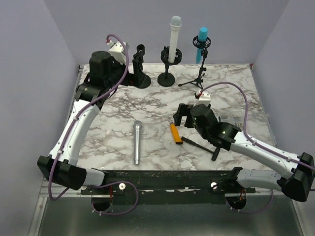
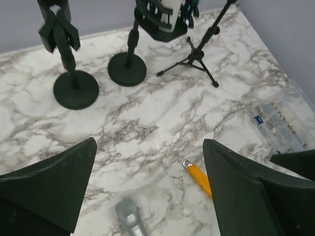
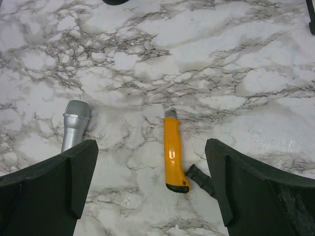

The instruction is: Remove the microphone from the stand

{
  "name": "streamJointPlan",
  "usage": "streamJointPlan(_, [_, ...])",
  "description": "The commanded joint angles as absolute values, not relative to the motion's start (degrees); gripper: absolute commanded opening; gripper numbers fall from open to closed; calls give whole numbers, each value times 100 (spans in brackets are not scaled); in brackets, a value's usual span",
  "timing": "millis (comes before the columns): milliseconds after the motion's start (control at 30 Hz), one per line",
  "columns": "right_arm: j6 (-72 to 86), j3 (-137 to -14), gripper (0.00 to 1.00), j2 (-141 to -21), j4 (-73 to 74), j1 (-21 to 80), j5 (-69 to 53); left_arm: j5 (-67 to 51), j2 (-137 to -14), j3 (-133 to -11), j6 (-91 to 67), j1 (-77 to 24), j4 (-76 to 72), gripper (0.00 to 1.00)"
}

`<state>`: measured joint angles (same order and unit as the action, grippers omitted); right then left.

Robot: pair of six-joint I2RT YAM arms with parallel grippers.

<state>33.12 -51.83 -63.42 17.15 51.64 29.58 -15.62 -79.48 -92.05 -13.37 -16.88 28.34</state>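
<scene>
Next, my right gripper rises outward, tilting toward the back wall, and closes around the white microphone's handle [image 1: 173,41], because that handle stands bare above the stand's clip.
A white microphone [image 1: 175,38] stands upright in the clip of a black round-base stand [image 1: 166,78] at the back; the left wrist view shows it too [image 2: 170,12]. A teal microphone [image 1: 202,41] sits on a tripod stand [image 1: 198,78]. A second round-base stand [image 1: 141,69] has an empty clip. A silver microphone [image 1: 137,141] lies flat on the marble. My left gripper [image 2: 149,147] is open and empty, held high at the back left. My right gripper [image 1: 182,117] is open and empty, low over an orange utility knife [image 3: 173,152].
A black tool [image 1: 199,144] lies beside the knife. A clear plastic bag of small parts [image 2: 275,125] lies at the right. The table's walls close in at back and sides.
</scene>
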Motion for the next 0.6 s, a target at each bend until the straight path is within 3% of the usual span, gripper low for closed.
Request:
streamJointPlan(0, [3249,-5749,100,-6858,1576,5011,2983,-2087,-7089,-7863,-1448,-1677,2081,92])
streamJointPlan(133, [2993,-6498,100,-7498,1581,4715,2759,-1632,-6615,-7287,-1225,-1723,1775,92])
streamJointPlan(367, [2470,-8033,100,-8386,1554,3918,2306,-2415,-6409,-7021,-1740,-1793,1350,92])
streamJointPlan(567, [2145,-9252,100,-9226,1223,3265,1853,-1817,-6337,-6919,-1377,-2122,1448,92])
